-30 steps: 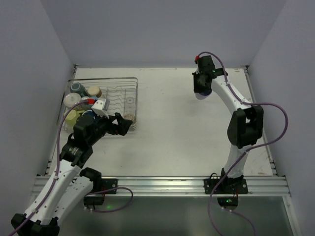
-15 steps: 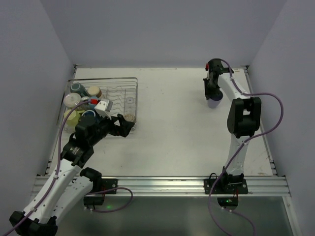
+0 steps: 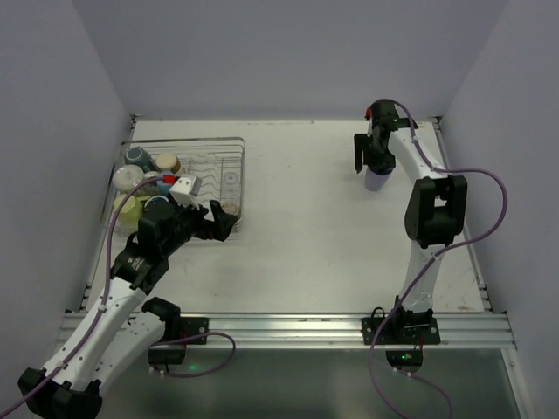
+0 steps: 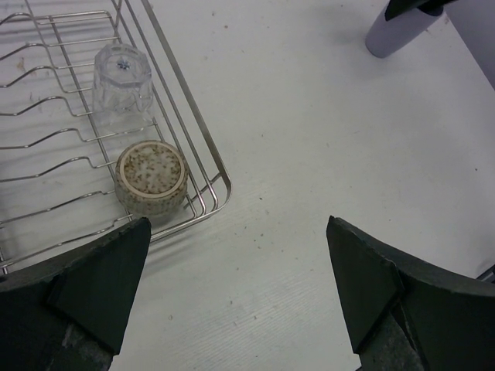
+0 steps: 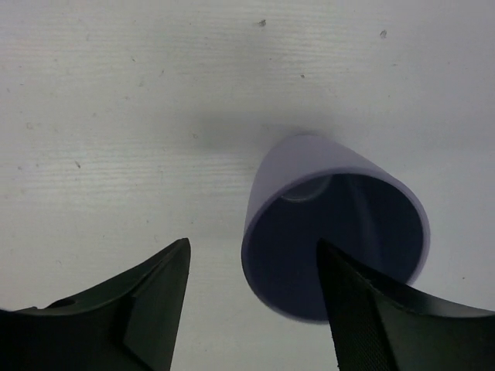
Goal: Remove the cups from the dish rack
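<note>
Next, my left gripper moves outward past the speckled cup [image 4: 151, 176] and lowers its open fingers astride the tumbler's upturned base [image 4: 124, 65]. The tumbler's base lies outward of my left gripper and below.
A lavender cup [image 3: 377, 181] stands upright on the table at the back right, its dark inside [image 5: 336, 232] facing the right wrist camera. My right gripper [image 3: 369, 166] hangs over it, open. One finger is over the cup's mouth and the other outside its wall, and the outer finger clearly stands clear of the cup. The wire dish rack [image 3: 205, 166] sits at the back left. Several cups crowd its left end, among them a dark teal one [image 3: 135, 156] and a tan one [image 3: 166, 162]. My left gripper [image 3: 223, 223] is open by the rack's near right corner, above a speckled tan cup [image 4: 151, 176].
A clear glass tumbler [image 4: 122, 68] stands upside down among the rack's tines [image 4: 46, 162]. The side walls close in on the left and right of the table. The right arm's cable loops out near the right wall.
My right gripper carried the lavender cup rightward, set it on the table and opened. The left gripper edged slightly along the rack's near right corner.
</note>
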You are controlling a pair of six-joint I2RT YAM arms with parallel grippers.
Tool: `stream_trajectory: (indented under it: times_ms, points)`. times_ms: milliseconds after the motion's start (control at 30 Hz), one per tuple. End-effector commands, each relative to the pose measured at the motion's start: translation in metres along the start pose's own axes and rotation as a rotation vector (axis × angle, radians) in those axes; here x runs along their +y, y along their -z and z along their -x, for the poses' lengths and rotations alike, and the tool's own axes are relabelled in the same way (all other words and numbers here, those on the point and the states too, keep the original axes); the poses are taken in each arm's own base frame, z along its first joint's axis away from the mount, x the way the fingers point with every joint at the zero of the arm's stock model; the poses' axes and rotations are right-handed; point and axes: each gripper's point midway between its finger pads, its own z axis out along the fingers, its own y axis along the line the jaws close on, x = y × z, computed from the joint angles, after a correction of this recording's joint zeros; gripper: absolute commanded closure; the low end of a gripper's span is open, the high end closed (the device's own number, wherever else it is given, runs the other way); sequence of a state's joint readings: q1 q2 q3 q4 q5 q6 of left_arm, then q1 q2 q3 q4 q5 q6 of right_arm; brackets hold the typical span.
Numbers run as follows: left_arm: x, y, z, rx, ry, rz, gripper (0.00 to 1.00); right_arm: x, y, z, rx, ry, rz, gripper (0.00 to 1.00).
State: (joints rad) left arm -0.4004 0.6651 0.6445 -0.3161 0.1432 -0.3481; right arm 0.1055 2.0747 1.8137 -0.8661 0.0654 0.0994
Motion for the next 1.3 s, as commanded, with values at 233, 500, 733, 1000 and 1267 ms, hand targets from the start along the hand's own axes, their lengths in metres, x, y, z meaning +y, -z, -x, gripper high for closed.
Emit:
stream_trajectory:
  times_ms: [233, 500, 733, 1000, 1267]
  points:
    - [0.010, -0.017, 0.035, -0.041, 0.070, 0.110, 0.11, 0.014, 0.150, 0.039, -0.429, -0.100, 0.123, 0.23]
    - [0.046, -0.063, 0.067, -0.061, 0.075, 0.334, 0.24, 0.069, 0.195, -0.029, -0.658, -0.152, 0.403, 0.42]
    - [0.075, -0.118, 0.054, 0.070, 0.000, 0.454, 0.32, 0.087, 0.205, -0.080, -0.727, -0.158, 0.549, 0.55]
    - [0.082, -0.155, 0.037, 0.136, -0.036, 0.440, 0.32, 0.087, 0.209, -0.091, -0.783, -0.144, 0.586, 0.56]
    - [0.099, -0.178, 0.021, 0.209, -0.078, 0.492, 0.32, 0.094, 0.210, -0.095, -0.772, -0.126, 0.624, 0.56]
